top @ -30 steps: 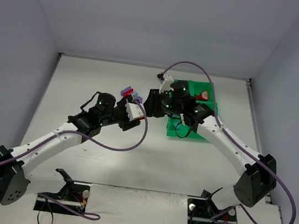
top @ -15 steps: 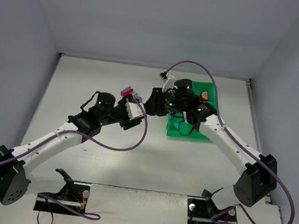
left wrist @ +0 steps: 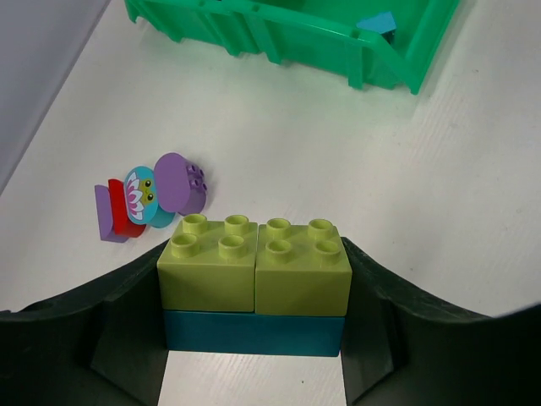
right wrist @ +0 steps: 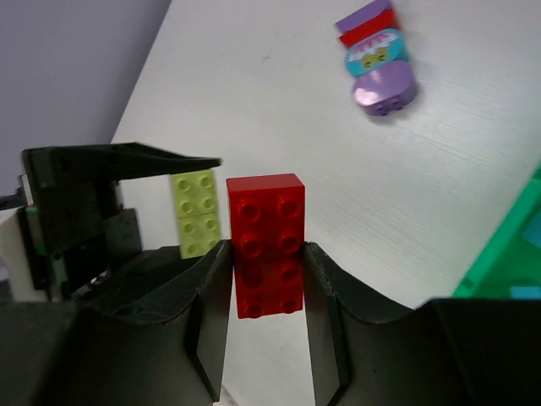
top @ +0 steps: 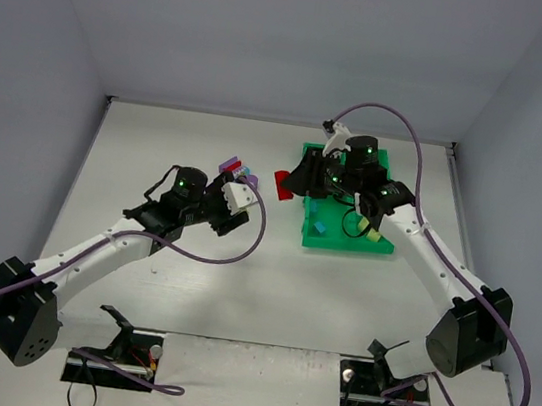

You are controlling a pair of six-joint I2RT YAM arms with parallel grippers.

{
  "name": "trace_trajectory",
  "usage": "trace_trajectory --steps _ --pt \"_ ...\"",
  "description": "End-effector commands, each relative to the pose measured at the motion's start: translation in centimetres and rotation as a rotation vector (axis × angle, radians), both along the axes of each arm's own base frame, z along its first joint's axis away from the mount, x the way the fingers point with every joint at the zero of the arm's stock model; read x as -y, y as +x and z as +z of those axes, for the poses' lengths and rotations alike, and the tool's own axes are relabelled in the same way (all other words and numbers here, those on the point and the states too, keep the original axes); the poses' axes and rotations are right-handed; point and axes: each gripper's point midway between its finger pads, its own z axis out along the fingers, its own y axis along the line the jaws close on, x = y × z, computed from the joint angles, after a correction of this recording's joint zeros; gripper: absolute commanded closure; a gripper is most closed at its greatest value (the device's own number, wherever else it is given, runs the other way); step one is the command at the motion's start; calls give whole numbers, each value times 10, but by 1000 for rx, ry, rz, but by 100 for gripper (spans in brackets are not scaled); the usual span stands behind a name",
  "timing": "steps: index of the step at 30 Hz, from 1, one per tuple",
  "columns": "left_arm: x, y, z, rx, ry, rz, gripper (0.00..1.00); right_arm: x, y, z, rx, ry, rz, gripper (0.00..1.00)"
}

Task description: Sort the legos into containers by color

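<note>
The robot's right gripper will next swing to its right in the top view, over the green tray's far corner section (top: 385, 163), and the red brick will be released there, apart from the yellow-green ones.
My left gripper (left wrist: 255, 292) is shut on a stack of legos: two yellow-green bricks (left wrist: 254, 262) on a teal brick (left wrist: 254, 334). In the top view it (top: 239, 200) hangs left of the green tray (top: 342, 241). My right gripper (right wrist: 266, 254) is shut on a long red brick (right wrist: 266, 241), which shows beside the tray's left wall (top: 284, 185). The right wrist view also catches the yellow-green bricks (right wrist: 196, 211) just left of the red one. A small cluster of purple, red and teal legos (left wrist: 148, 196) lies on the table (top: 236, 170).
The tray's near compartments hold a blue brick (top: 319, 228) and a yellow-green piece (top: 374, 235); the right arm (top: 375, 182) covers its far compartments. Grey walls close the table at the back and sides. Purple cables loop off both arms.
The right gripper has drawn away from the left one, moving right and back toward the tray with the red brick. The left gripper has stayed about where it was, still holding its stack.
</note>
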Motion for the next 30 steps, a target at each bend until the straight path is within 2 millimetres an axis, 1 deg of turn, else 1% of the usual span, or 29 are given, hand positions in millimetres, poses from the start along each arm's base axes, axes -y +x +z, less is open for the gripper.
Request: trace_trajectory --steps 1,3,4,7,8,9,10,11,12,13,14,18,19,21,26,30 --pt "3 11 36 78 -81 28 100 43 35 30 145 -32 -174 100" --pt "-1 14 44 80 -102 74 100 65 53 32 176 -77 -267 100" --pt "-1 15 49 82 -117 87 100 88 70 28 184 -119 -364 100" --pt "-3 15 64 66 -186 137 100 121 94 23 202 -188 -485 100" --pt "-4 14 66 64 -200 149 100 143 105 22 213 -231 -562 100" --pt "-6 14 71 67 -217 165 100 152 111 21 218 -250 -593 100" --pt "-8 14 71 56 -232 187 100 160 120 18 216 -268 -621 100" --pt "-9 14 70 53 -237 193 100 178 127 17 217 -292 -671 100" --pt "-9 13 71 56 -245 195 100 185 134 12 215 -312 -691 100" --pt "-12 13 65 42 -249 222 100 190 139 14 225 -320 -706 100" --pt "-14 13 64 39 -257 239 100 202 144 13 230 -344 -749 100" --pt "-22 13 64 10 -294 308 100 217 159 1 242 -403 -775 100" --pt "-24 12 65 1 -308 326 100 219 164 4 262 -400 -782 100" --pt "-26 9 72 -4 -329 337 100 224 168 -1 264 -415 -794 100" --pt "-38 3 83 10 -338 382 100 231 177 -1 291 -441 -792 100" --pt "-42 0 82 14 -321 386 100 230 183 -7 294 -456 -773 100"
